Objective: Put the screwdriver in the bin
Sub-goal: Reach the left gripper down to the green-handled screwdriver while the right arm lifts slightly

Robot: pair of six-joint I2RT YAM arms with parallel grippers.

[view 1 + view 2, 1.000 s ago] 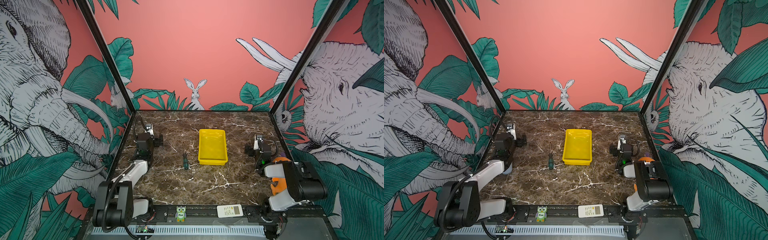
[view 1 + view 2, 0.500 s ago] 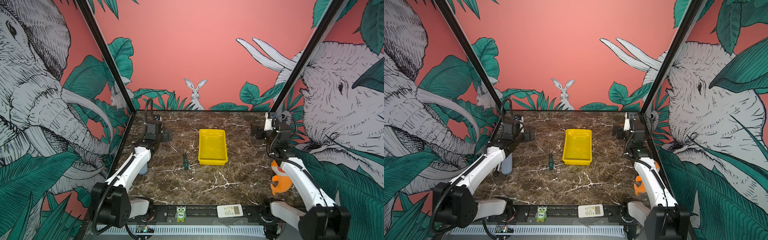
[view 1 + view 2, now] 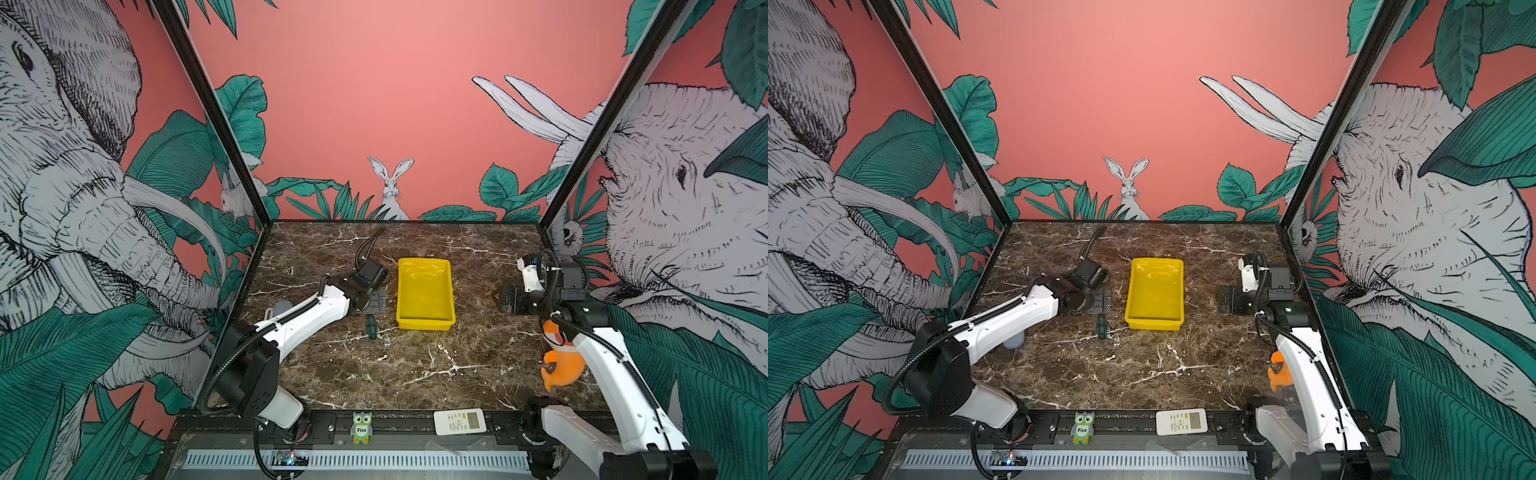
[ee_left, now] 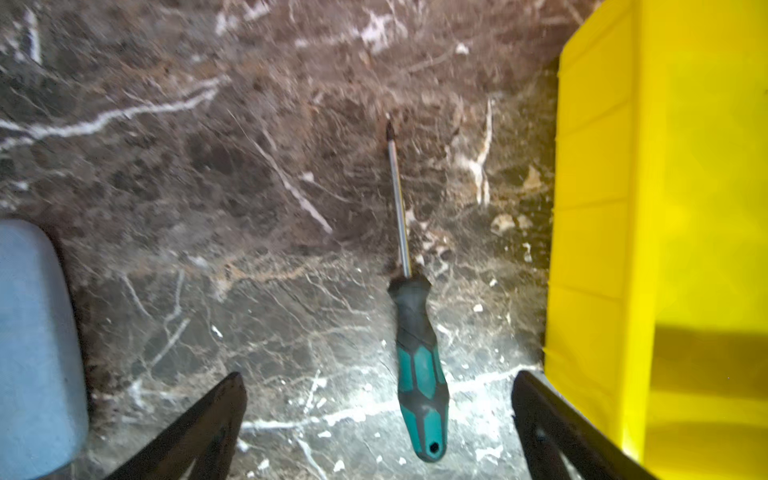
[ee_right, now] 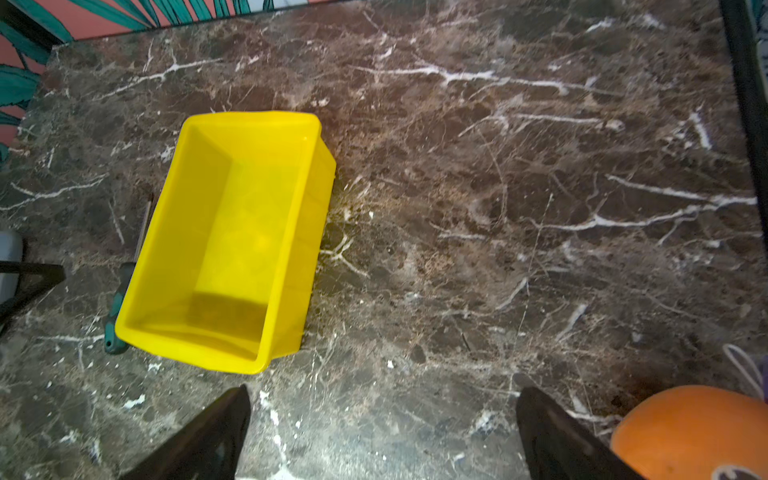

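Note:
My left gripper comes down onto the handle's black end by the screwdriver's shaft point(image 3: 370, 318) point(image 4: 414, 318) next and closes on it. The screwdriver's handle lies untouched on the table below its spread fingers.
The screwdriver point(image 3: 371, 326) point(image 3: 1101, 326), with a green and black handle, lies flat on the marble just left of the bin's near corner. The bin point(image 3: 424, 262) point(image 3: 1156, 262) is a yellow tray with nothing inside. My left gripper point(image 3: 376, 301) point(image 3: 1098, 301) hovers open over the screwdriver. In the left wrist view the handle point(image 4: 417, 365) lies between the spread fingers, untouched, with the bin wall point(image 4: 598, 208) beside it. My right gripper point(image 3: 505, 299) point(image 3: 1227, 300) point(image 5: 382, 395) is open and empty to the right of the bin point(image 5: 249, 117).
A blue-grey case point(image 3: 282, 307) point(image 4: 33, 332) lies by the left wall, partly under the left arm. An orange plush toy point(image 3: 561, 365) point(image 5: 685, 432) sits by the right arm. A white remote point(image 3: 459, 420) and an owl figure point(image 3: 361, 428) rest on the front rail.
Both arms have unfolded from their rest poses. The left gripper swung in from the left wall to above the screwdriver. The right gripper stayed to the right of the bin.

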